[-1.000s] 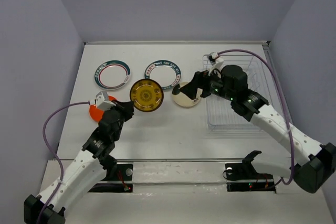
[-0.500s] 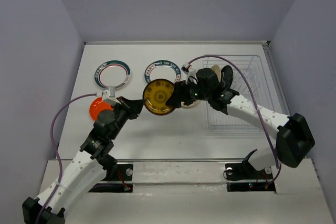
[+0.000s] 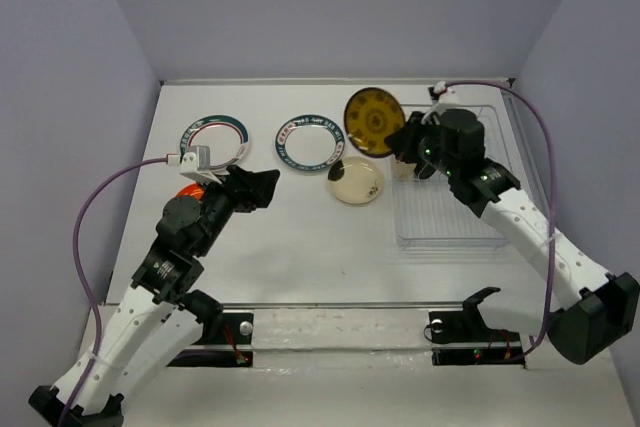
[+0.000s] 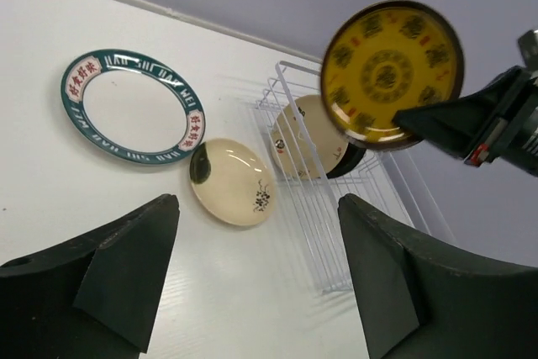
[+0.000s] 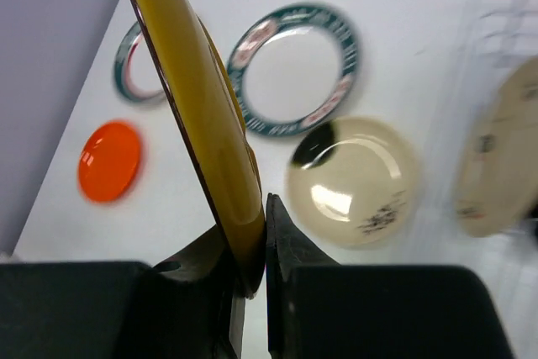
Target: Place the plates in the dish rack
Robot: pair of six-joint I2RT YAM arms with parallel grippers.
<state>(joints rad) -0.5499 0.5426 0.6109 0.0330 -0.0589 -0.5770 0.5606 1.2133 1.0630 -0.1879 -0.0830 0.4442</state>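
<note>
The amber-yellow plate hangs outside the rack, so next my right gripper will turn downward over the rack and lower it beside the standing black plate, on the side [image 3: 415, 170] [image 5: 524, 205] toward the cream one.
My right gripper [image 3: 398, 138] is shut on the rim of the amber-yellow plate [image 3: 370, 122], holding it tilted in the air by the dish rack's [image 3: 450, 217] left end. In the right wrist view the plate [image 5: 202, 124] stands edge-on, pinched between the fingers of the right gripper [image 5: 252, 237]. A cream plate [image 4: 307, 136] and a black plate [image 4: 351, 161] stand in the rack [image 4: 315, 224]. Another cream plate [image 3: 356, 180], two patterned plates [image 3: 213, 140] [image 3: 310, 140] and an orange plate [image 5: 109, 160] lie on the table. My left gripper [image 3: 262, 187] is open with nothing in it.
The rack sits against the right wall. The orange plate [image 3: 184, 193] is mostly hidden under my left arm in the top view. Purple cables loop from both wrists. Walls close the table at the back and both sides.
The amber-yellow plate passed from my left gripper to my right. The left opened and rose; the right shut on the plate and carried it right toward the rack.
</note>
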